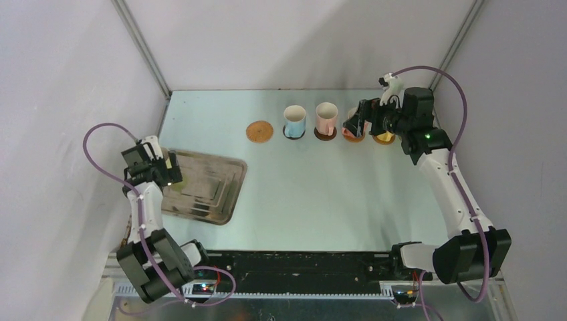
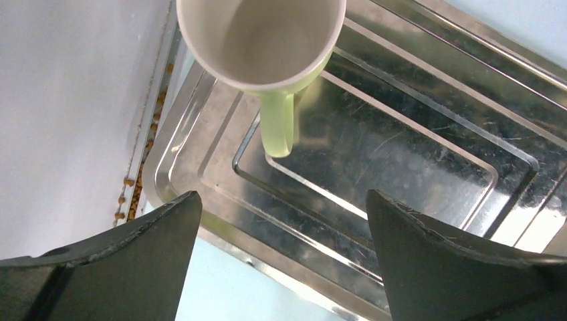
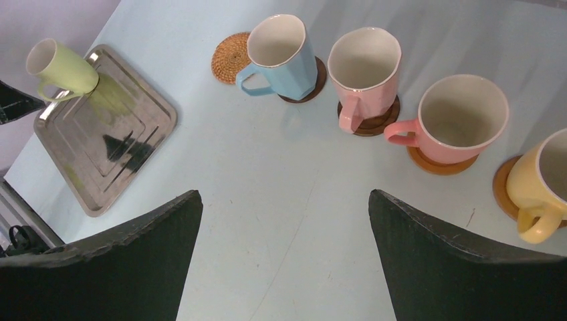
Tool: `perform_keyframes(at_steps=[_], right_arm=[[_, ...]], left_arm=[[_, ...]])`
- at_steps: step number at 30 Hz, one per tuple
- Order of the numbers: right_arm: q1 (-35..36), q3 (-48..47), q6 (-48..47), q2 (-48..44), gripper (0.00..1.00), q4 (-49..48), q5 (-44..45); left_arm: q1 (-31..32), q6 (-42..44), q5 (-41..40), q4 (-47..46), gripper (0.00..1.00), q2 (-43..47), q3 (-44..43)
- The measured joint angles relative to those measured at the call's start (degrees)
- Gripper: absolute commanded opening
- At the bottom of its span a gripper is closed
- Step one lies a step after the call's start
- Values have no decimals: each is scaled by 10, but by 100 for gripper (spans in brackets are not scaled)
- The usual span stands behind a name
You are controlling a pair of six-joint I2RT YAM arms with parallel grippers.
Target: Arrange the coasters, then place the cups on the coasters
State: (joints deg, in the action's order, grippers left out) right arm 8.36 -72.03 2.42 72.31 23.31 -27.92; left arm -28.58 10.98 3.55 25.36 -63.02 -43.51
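Note:
I need to move my left gripper outward and down next until its fingers are on both sides of the light green cup's handle, because the handle points toward the gap between them.
Several cups stand on coasters in a row at the back: a blue cup (image 3: 277,50) and a pale pink cup (image 3: 364,67) on dark brown coasters (image 3: 378,124), a salmon cup (image 3: 461,120) and a yellow cup (image 3: 545,180) on orange-brown coasters (image 3: 434,164). A woven tan coaster (image 1: 259,132) lies bare at the row's left end. The light green cup (image 2: 261,40) stands upright on the metal tray (image 2: 414,154), its handle toward my open left gripper (image 2: 282,204), which hangs just short of it. My right gripper (image 3: 284,197) is open and empty over bare table before the row.
The rectangular metal tray (image 1: 214,194) lies at the left, near the side wall. White walls close the table at the back and both sides. My right arm (image 1: 455,187) reaches along the right side to the row's right end.

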Motion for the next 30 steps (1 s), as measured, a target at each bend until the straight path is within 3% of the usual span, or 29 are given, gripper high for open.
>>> perform_keyframes(at_steps=[5,10,12,14,15,18,21,27,30], right_arm=[[-3,3,7,-3,100,0,-7],[-6,8,10,-4,99,0,-13],[-9,8,10,-5,100,0,-14],[-11,8,10,-5,99,0,-15],[-11,8,10,-5,99,0,-15],[-11,9,10,-5,100,-1,-16],[-12,9,10,-5,99,-1,-16],[-14,10,11,-5,99,0,-20],[-16,10,15,-6,99,-1,-21]], left_arm=[[-3,-5,10,-39,94,-54,0],[-4,-21,14,-72,79,-126,-9],[-5,-30,17,-86,70,-153,-16],[-5,-37,21,-96,56,-171,-21],[-5,-42,26,-100,42,-180,-24],[-5,-54,35,-110,28,-193,-31],[-6,-65,42,-118,3,-193,-31],[-8,-66,61,-111,0,-188,-31],[0,-65,85,-72,0,-144,-31]])
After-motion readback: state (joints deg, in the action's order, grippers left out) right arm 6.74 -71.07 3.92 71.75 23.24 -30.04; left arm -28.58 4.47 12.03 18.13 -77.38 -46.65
